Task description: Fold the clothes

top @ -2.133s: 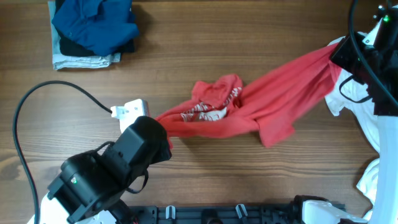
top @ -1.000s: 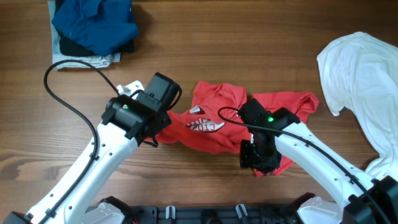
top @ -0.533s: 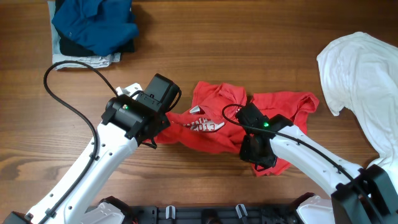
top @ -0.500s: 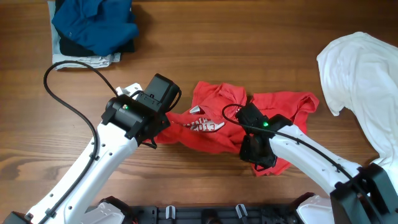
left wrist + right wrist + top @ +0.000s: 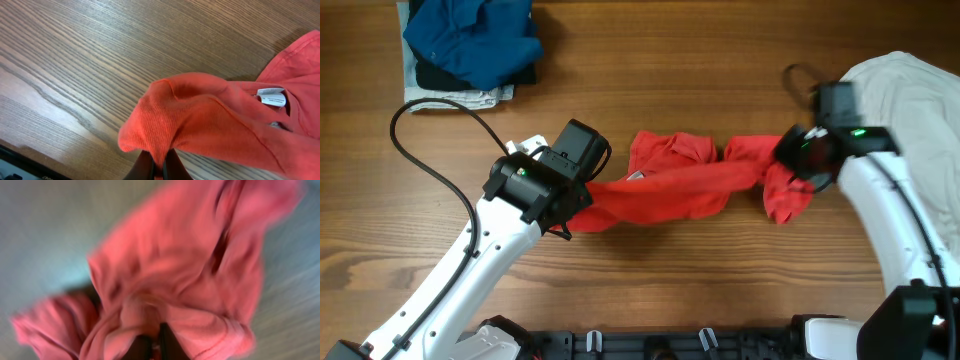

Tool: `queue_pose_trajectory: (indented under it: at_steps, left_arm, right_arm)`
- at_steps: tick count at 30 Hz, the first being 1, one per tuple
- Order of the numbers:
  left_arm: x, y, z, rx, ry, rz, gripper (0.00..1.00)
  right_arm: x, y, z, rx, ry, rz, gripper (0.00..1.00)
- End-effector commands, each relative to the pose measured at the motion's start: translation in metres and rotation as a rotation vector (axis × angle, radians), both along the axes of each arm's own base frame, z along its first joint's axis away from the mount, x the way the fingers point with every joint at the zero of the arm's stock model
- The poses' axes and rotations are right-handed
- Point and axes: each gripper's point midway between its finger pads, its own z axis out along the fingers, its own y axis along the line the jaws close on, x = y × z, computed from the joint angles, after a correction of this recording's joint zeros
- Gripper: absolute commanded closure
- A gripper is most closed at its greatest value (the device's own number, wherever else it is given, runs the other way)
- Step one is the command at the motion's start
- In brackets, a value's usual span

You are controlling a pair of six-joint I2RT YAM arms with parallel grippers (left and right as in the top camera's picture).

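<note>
The left gripper lifts next, moves outward above the bare wood beside the pile, and releases while still high, spreading the rumpled T-shirt.
The red T-shirt (image 5: 670, 190) lies stretched into a long rumpled band across the middle of the table, its lettering hidden. My left gripper (image 5: 578, 207) is shut on the shirt's left end; in the left wrist view its fingertips (image 5: 150, 167) pinch a fold of red cloth (image 5: 200, 115) just over the wood, a white label (image 5: 272, 98) beside it. My right gripper (image 5: 790, 162) is shut on the right end, with a flap hanging below. The right wrist view is blurred: red cloth (image 5: 190, 265) fills it, pinched between the dark fingers (image 5: 142, 347). The white shirt (image 5: 910, 110) lies crumpled at the right edge.
A pile of blue and dark clothes (image 5: 470, 40) sits on a pale folded piece at the back left corner. A black cable (image 5: 430, 150) loops from the left arm across the table. Bare wood (image 5: 670, 90) lies behind the shirt.
My right gripper came down with the red shirt, then swung from the front middle back to the right, pulling the shirt out long. The left arm has come down, still gripping.
</note>
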Motion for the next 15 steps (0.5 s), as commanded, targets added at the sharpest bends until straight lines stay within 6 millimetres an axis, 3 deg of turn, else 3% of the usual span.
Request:
queue_pose_trajectory:
  at_steps: [1,2,5,7,9,11,15]
  left_arm:
    - [0.002,0.006,0.002,0.019,-0.017,0.026,0.96]
    - [0.003,0.007,0.003,0.026,-0.021,0.027,0.96]
    - [0.003,0.007,0.003,0.026,-0.021,0.027,0.96]
    - [0.003,0.007,0.003,0.026,-0.021,0.027,0.96]
    - [0.003,0.007,0.003,0.029,-0.023,0.028,0.96]
    - [0.005,0.008,0.004,0.036,-0.033,0.030,0.96]
    - [0.008,0.007,0.004,0.028,-0.045,0.030,0.96]
  right_arm:
    - [0.019,-0.033,0.024,-0.069,-0.073,0.020,0.74]
    - [0.018,-0.039,0.023,-0.077,-0.070,0.008,0.62]
    - [0.013,-0.028,0.020,-0.028,-0.051,0.079,0.47]
    - [-0.004,-0.008,0.015,0.074,0.010,0.134,0.45]
    - [-0.032,0.023,0.012,0.203,0.103,0.250,0.46]
    - [-0.065,0.043,0.005,0.222,0.232,0.329,0.46]
    - [-0.103,0.062,-0.034,0.171,0.377,0.360,0.45]
